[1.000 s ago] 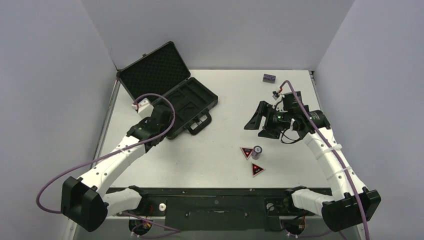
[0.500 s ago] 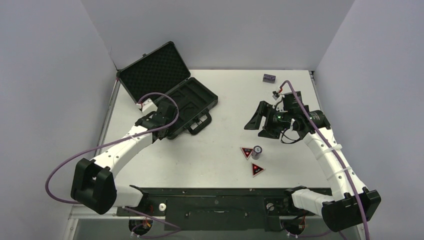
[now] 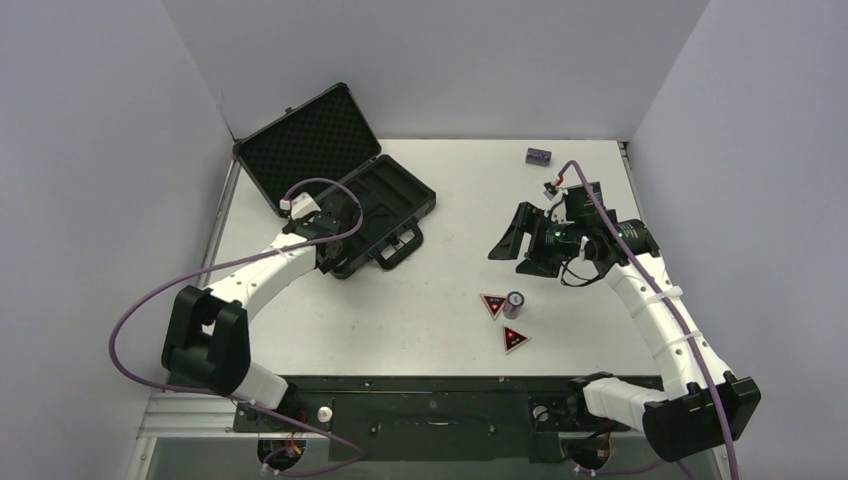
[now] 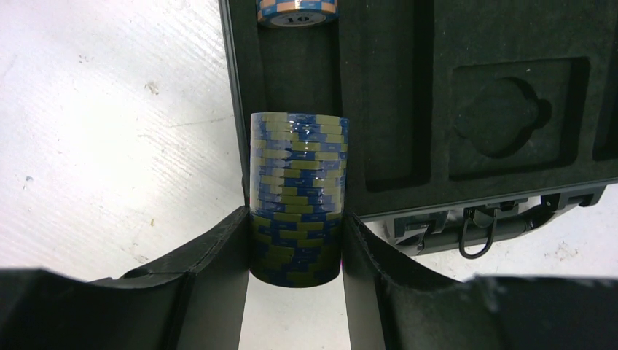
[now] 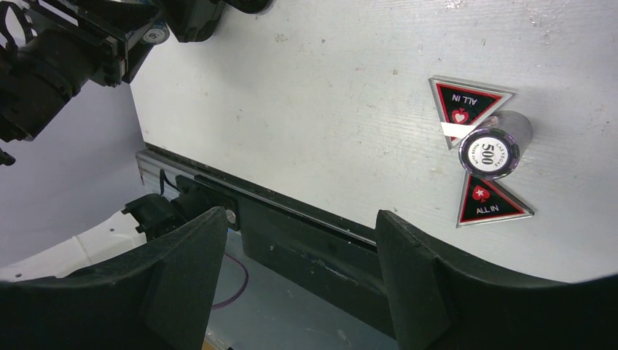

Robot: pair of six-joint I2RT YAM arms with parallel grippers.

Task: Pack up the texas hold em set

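My left gripper moves outward and down next, to get its chip stack into the foam slot, empty on the near side of the other chip stack.
The black briefcase (image 3: 395, 200) lies open at the back left, its lid (image 3: 310, 145) propped up. My left gripper (image 3: 335, 215) is shut on a blue-and-yellow chip stack (image 4: 297, 189), held at the case's near left edge over a foam slot (image 4: 299, 73). Another chip stack (image 4: 297, 11) lies at the far end of that slot. A grey chip stack (image 3: 515, 303) marked 500 (image 5: 490, 149) stands between two red-and-black triangular tokens (image 3: 493, 305) (image 3: 515, 339). My right gripper (image 3: 515, 245) hovers open behind them, nothing between its fingers (image 5: 182, 255).
A small dark block (image 3: 539, 155) lies at the back right of the table. The case handle and latches (image 4: 477, 230) face the table's middle. The black rail (image 3: 430, 385) runs along the near edge.
My left arm has stretched forward, carrying the blue-and-yellow chip stack from beside the case to its near left edge. The right arm has not moved.
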